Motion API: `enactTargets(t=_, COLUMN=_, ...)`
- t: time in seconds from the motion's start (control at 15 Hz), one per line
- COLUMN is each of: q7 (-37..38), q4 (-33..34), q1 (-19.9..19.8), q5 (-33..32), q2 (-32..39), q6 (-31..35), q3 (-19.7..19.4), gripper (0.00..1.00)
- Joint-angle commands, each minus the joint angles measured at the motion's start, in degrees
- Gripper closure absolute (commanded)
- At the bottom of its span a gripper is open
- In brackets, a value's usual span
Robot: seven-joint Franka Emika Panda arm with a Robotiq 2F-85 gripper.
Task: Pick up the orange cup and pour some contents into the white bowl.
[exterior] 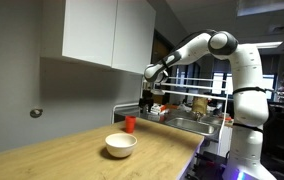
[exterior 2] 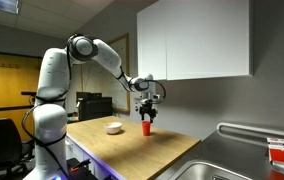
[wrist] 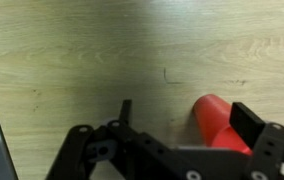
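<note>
The orange cup is standing toward the right in the wrist view. My gripper needs to go down to it next, with its open fingers on either side of the cup's nearer side (exterior: 130, 120) (wrist: 210, 118).
The orange cup (exterior: 130, 124) stands upright on the wooden counter near the wall; it also shows in an exterior view (exterior 2: 147, 127). The white bowl (exterior: 121, 146) sits on the counter a short way from the cup, toward the front edge, and shows smaller in an exterior view (exterior 2: 114, 127). My gripper (exterior 2: 148, 108) hangs open just above the cup. In the wrist view the cup (wrist: 217, 125) lies between the open fingers (wrist: 186, 112), close to the right-hand finger, without being gripped.
White wall cabinets (exterior: 107, 30) hang above the counter, close over the arm. A steel sink (exterior 2: 232, 165) with a faucet rail is set into the counter beyond the cup. A rack with red items (exterior 2: 282, 150) stands by the sink.
</note>
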Motion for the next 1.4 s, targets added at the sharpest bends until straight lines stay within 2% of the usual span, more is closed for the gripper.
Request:
enactTargets(t=0.0, q7=0.43, q4=9.45, q1=-0.06, q5=2.01, q2=6.03, q6=-4.27, q3=1.01, gripper=0.0)
enactTargets(t=0.33, q7=0.59, q4=16.96, q1=-0.09, q5=2.48, q2=12.28, q6=-8.22, q3=1.66, gripper=0.0)
enactTargets(t=0.87, q7=0.87, q4=24.57, q1=-0.09, q5=2.04, q2=20.13, q6=-12.94, q3=2.05, gripper=0.0)
enactTargets(t=0.93, q7=1.06, q4=25.31, q1=-0.06, q5=1.92, q2=20.99, q6=-13.24, q3=2.01, gripper=0.25)
enactTargets(t=1.0, q7=1.21, q4=25.78, q1=0.0, q5=1.87, q2=21.55, q6=-13.41, q3=1.99, gripper=0.27)
enactTargets(t=1.07, q7=1.21, q4=26.41, q1=-0.01, q5=1.8, q2=22.19, q6=-13.8, q3=1.99, gripper=0.33)
enactTargets(t=1.33, q7=1.31, q4=28.24, q1=0.18, q5=1.43, q2=23.79, q6=-14.54, q3=1.94, gripper=0.66)
